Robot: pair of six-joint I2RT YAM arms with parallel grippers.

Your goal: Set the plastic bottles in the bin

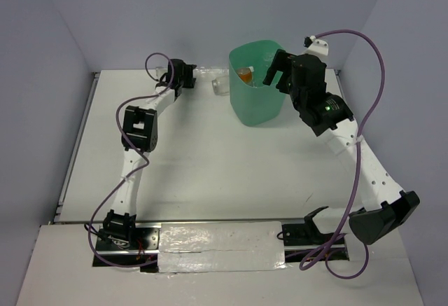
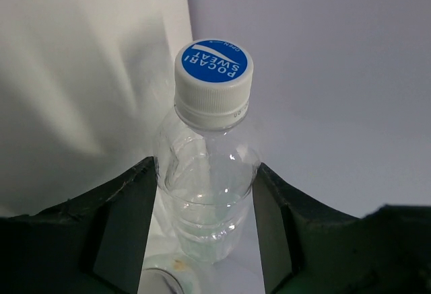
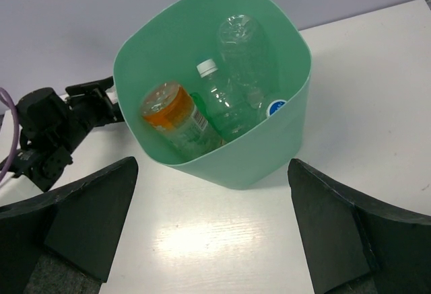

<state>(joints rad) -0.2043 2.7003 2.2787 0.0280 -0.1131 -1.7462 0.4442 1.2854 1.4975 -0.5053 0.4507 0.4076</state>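
Observation:
The bin's high opening (image 1: 257, 61) is to the right of my left gripper in the top view, so I need to raise the bottle above the bin's rim, move it across, lower it and let go.
My left gripper (image 1: 194, 75) is at the far edge of the table, left of the bin. In the left wrist view it (image 2: 205, 167) is shut on a clear plastic bottle (image 2: 205, 193) with a white and blue cap; both fingers touch the bottle's sides. A second clear bottle (image 1: 221, 85) lies just right of it, and its rim shows at the bottom of the left wrist view (image 2: 161, 277). The mint-green bin (image 1: 255, 110) stands at the far middle. My right gripper (image 1: 274, 75) hovers over it, open and empty (image 3: 222, 233). Inside the bin (image 3: 249, 163) lie an orange-ended bottle (image 3: 172, 116) and clear bottles (image 3: 246, 58).
The pale grey back wall runs right behind the left gripper and the bin. The left arm's wrist (image 3: 47, 132) shows left of the bin in the right wrist view. A strip of tape (image 1: 220, 246) covers the near edge between the arm bases.

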